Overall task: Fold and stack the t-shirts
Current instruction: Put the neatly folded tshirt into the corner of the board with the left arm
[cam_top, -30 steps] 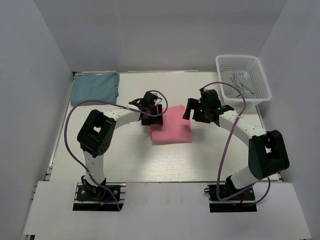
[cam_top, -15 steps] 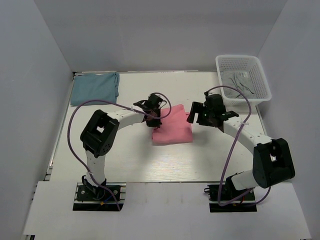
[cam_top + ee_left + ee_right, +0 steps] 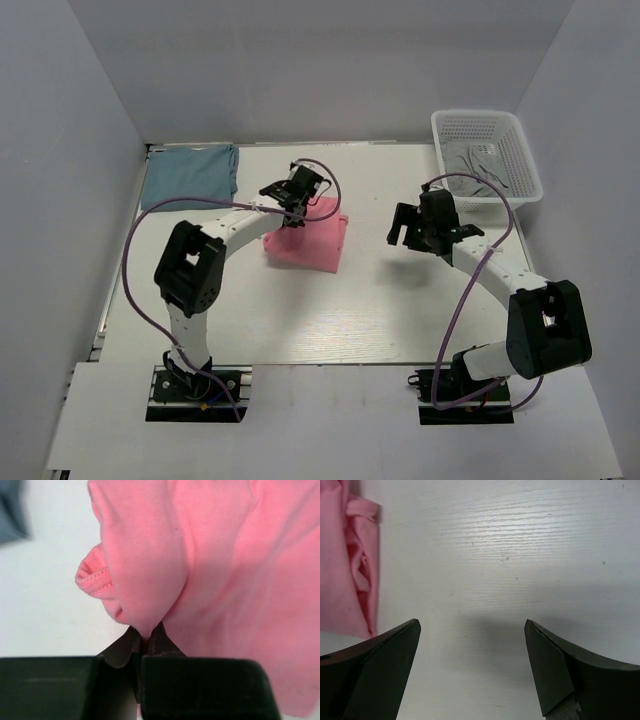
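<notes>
I should next lift my left gripper outward and to the left in the top view, lower the pink shirt onto the teal-blue t-shirt and let it go, because the t-shirt is folded.
A folded salmon pink t-shirt lies mid-table, a little left of centre. My left gripper is at its far left edge, shut on a pinch of the pink cloth. The shirt spreads away from the jaws in the left wrist view. A folded teal-blue t-shirt rests flat at the far left corner. My right gripper hovers open over bare table to the right of the pink shirt. Only the shirt's edge shows at the left of the right wrist view, clear of the fingers.
A white mesh basket with grey cloth inside stands at the far right corner. Grey walls close in the table on three sides. Both arms' purple cables loop above the tabletop.
My left gripper shut on the pink shirt's edge and dragged it left and farther back. My right gripper drew back to the right, staying open.
</notes>
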{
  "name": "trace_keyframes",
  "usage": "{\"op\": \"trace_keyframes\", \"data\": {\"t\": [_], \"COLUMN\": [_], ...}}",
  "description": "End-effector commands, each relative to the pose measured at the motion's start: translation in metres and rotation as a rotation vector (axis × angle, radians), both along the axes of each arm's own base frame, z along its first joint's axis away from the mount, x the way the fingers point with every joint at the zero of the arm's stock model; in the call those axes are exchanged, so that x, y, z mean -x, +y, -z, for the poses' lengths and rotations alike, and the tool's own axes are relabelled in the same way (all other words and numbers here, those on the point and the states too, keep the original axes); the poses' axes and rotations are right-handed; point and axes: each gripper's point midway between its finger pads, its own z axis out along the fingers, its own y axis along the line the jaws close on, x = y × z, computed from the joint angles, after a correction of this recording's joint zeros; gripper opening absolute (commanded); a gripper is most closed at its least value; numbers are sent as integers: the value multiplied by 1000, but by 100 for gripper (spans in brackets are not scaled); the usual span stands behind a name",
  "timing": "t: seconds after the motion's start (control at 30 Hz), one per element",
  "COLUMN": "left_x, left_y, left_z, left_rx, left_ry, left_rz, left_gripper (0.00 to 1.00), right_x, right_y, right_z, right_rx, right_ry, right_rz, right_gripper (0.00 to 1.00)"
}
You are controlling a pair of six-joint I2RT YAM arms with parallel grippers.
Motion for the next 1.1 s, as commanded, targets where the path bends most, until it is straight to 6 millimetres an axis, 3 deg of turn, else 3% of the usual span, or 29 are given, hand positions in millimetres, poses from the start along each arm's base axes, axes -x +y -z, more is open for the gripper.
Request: {"op": "trace_keyframes", "data": {"t": [0.0,0.1,0.27,0.37,0.43,0.53,0.57,0.63,1.07], "left_x": [-29,-43,-66,-75,-80,-83,-88,-92,-132], "left_y": [21,30,63,71,77,92,106,112,169], "left_z": [-85,-103,-141,-169,-176,-179,-184,-196,-208], "left_rx": [-92,-140,-274,-296,-304,-349,-360,-348,-356], "left_ry": [-249,-305,-383,-454,-468,-450,-466,-484,-485], "left_rz": [40,70,73,99,100,99,67,56,2], "left_gripper": [0,0,0,0,0,0,0,0,0], "right_x": [-4,-2,-3,-2,-1,-1,-2,-3,-14], "right_y": [-9,-13,-21,-24,-25,-26,-26,-26,-22], "right_z": [-4,-2,-4,-2,-1,2,0,2,12], "right_rx": [18,26,29,29,30,33,32,34,52], "right_ry": [-35,-26,-28,-15,-9,1,-3,7,64], "right_rz": [22,32,56,66,75,79,84,85,78], "right_gripper": [90,90,90,90,90,90,90,90,90]}}
